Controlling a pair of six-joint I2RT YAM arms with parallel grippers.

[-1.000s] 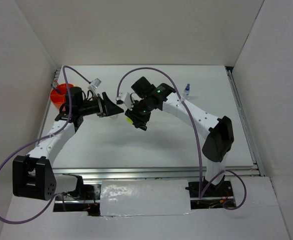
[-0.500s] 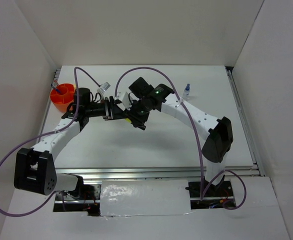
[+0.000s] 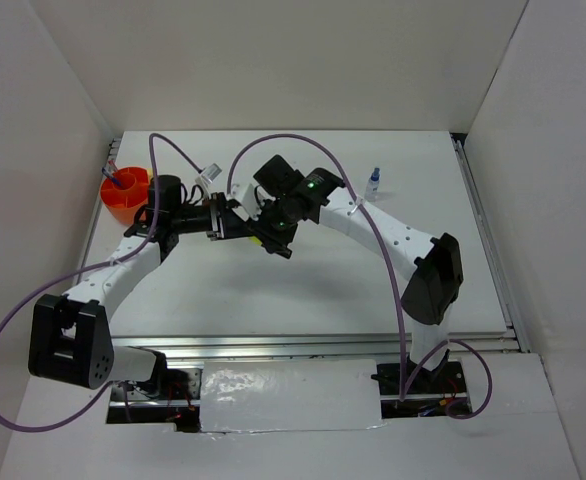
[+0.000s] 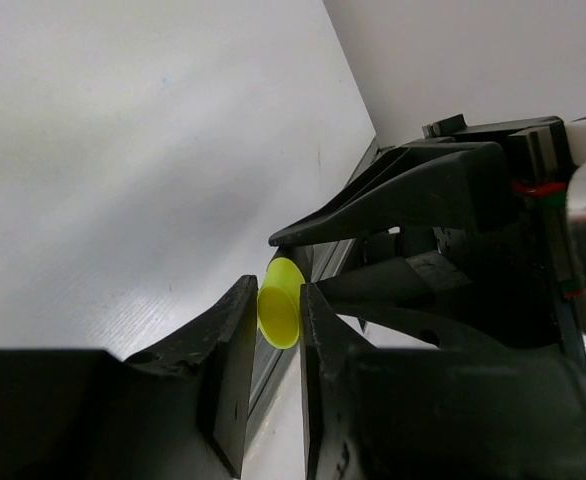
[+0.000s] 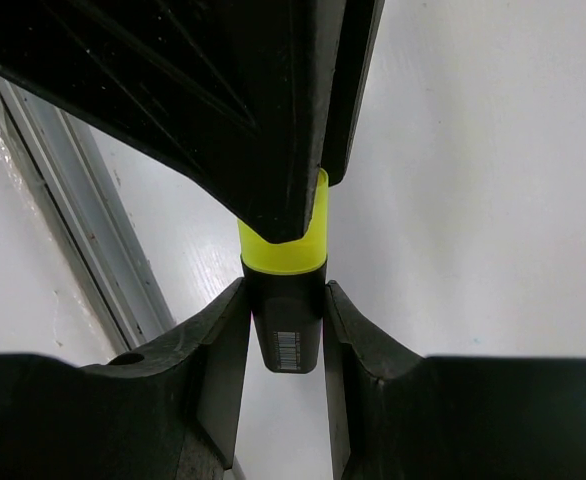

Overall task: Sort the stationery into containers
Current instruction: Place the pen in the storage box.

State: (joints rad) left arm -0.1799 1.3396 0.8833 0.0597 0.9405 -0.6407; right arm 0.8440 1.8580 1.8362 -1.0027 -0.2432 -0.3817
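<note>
The orange-red cup already has pens in it, so I will swing my left gripper to the left in the top view and let go of the highlighter into the cup's opening.
A black-yellow highlighter hangs in the air between the two arms, above the middle-left of the table. My right gripper is shut on its black body. My left gripper is shut on its yellow cap, and its fingers come in from above in the right wrist view. In the top view the left gripper and the right gripper meet tip to tip. The orange-red cup stands at the far left behind the left arm, with a blue pen and a red-capped pen poking out of it.
A tiny clear blue-capped bottle stands at the back right of the table. White walls close in the left, back and right sides. A metal rail runs along the near edge. Purple cables arc above both arms.
My left arm swung right to the right gripper, and its jaws narrowed onto the highlighter's yellow cap. The right gripper kept its hold and barely moved.
</note>
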